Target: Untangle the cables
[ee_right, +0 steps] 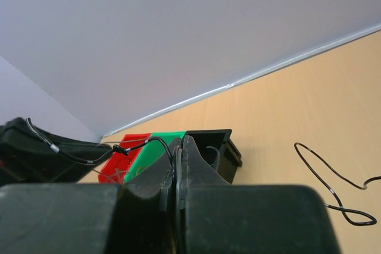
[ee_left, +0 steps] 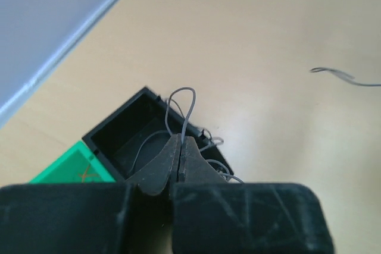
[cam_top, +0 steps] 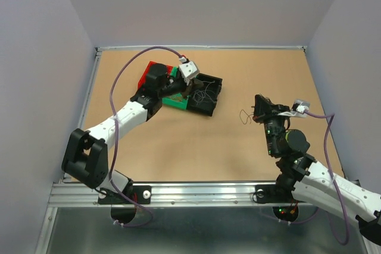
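Observation:
Next, the left gripper lowers toward the open black bin [cam_top: 209,80] below it and releases the cables there, since loose pieces of cable still trail over the bin's rim.
The cables are slim cords. Some lie curled in the black bin [cam_top: 209,80], where a grey cable loop [ee_left: 182,104] stands up from the tips of my left gripper [ee_left: 180,141], which is shut on it above the bin. Loose strands [ee_left: 221,169] trail over the bin's rim. My right gripper [ee_right: 178,144] hovers over the table to the right [cam_top: 256,111], shut on a dark cable [ee_right: 156,141]. That cable runs left from the jaws, and a dark loop [ee_right: 329,187] hangs on the right, seen from above as a small curl [cam_top: 244,116].
A green bin [cam_top: 174,103] and a red bin [cam_top: 146,74] adjoin the black bin [ee_left: 116,134] at the table's back left. Bare tan tabletop [cam_top: 196,141] lies between the arms. Thick lilac arm cables [cam_top: 119,81] arc over the left arm. Grey walls enclose three sides.

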Available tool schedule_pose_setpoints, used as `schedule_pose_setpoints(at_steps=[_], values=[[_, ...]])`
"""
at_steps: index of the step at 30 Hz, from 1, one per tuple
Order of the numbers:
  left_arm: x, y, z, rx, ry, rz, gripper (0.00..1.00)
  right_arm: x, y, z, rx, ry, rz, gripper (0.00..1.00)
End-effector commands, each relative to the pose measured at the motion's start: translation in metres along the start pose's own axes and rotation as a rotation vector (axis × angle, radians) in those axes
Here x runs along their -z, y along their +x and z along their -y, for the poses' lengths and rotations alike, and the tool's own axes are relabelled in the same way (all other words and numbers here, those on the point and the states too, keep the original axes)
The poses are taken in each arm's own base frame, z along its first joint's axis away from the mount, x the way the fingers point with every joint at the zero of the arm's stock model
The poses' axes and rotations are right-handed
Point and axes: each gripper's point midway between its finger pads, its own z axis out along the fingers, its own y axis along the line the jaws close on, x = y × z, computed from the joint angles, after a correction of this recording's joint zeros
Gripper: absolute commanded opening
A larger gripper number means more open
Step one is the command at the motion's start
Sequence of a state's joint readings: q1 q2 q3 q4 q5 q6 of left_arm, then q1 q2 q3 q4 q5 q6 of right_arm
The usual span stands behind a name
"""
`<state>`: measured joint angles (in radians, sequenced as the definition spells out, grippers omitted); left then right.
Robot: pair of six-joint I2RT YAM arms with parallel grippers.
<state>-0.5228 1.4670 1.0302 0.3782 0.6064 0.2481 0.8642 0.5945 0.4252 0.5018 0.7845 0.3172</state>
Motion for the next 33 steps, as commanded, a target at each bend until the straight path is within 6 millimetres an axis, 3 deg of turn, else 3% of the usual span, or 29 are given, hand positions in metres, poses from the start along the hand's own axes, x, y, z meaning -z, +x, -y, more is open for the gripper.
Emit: schedule_pose_setpoints(at_steps=[1,5,10,16,18,19,21,22,24,25,27,28,29,30,31,32,33], values=[[0.027,-0.052,0.018,-0.053,0.085,0.185,0.0,0.002,-0.002,0.001,-0.014,-0.003,0.013,0.01],[0.042,-0.066,0.005,-0.047,-0.011,0.249,0.0,0.0,0.002,-0.001,-0.007,-0.01,0.002,0.01],[0.034,-0.052,-0.019,-0.011,-0.107,0.225,0.0,0.0,0.004,-0.002,-0.004,-0.012,-0.003,0.01],[0.005,-0.016,-0.038,0.03,-0.113,0.125,0.0,0.0,0.002,-0.002,-0.007,-0.014,-0.001,0.01],[-0.009,0.011,-0.04,0.07,-0.09,0.054,0.0,0.001,0.002,-0.003,-0.009,-0.019,0.0,0.01],[-0.014,0.009,-0.044,0.068,-0.082,0.047,0.0,0.001,0.001,-0.003,-0.009,-0.018,0.0,0.01],[-0.027,0.035,-0.042,0.099,-0.049,-0.03,0.0,0.001,0.001,-0.003,-0.009,-0.019,0.0,0.01],[-0.033,0.034,-0.042,0.08,-0.033,-0.038,0.0,0.001,0.002,-0.003,-0.008,-0.019,-0.001,0.01],[-0.041,0.057,-0.041,0.108,-0.014,-0.095,0.0,0.001,0.002,-0.003,-0.009,-0.022,-0.002,0.01],[-0.046,0.056,-0.045,0.105,-0.021,-0.101,0.0,0.001,0.003,-0.003,-0.008,-0.021,-0.004,0.01],[-0.053,0.069,-0.049,0.107,-0.016,-0.159,0.13,0.0,0.003,-0.003,-0.008,-0.022,-0.007,0.02],[-0.054,0.075,-0.047,0.109,-0.008,-0.184,0.25,0.0,0.004,-0.004,-0.007,-0.023,-0.008,0.02],[-0.054,0.077,-0.046,0.108,-0.006,-0.191,0.47,0.0,0.004,-0.004,-0.007,-0.025,-0.009,0.01],[-0.049,0.077,-0.045,0.112,-0.021,-0.185,0.58,0.0,0.005,-0.004,-0.005,-0.027,-0.012,0.02],[-0.047,0.073,-0.045,0.1,-0.03,-0.169,0.68,0.0,0.005,-0.005,-0.006,-0.028,-0.012,0.02],[-0.045,0.064,-0.047,0.074,-0.042,-0.131,0.87,0.0,0.006,-0.005,-0.005,-0.029,-0.015,0.02],[-0.041,0.059,-0.045,0.065,-0.049,-0.115,0.91,0.0,0.007,-0.005,-0.004,-0.031,-0.018,0.02]])
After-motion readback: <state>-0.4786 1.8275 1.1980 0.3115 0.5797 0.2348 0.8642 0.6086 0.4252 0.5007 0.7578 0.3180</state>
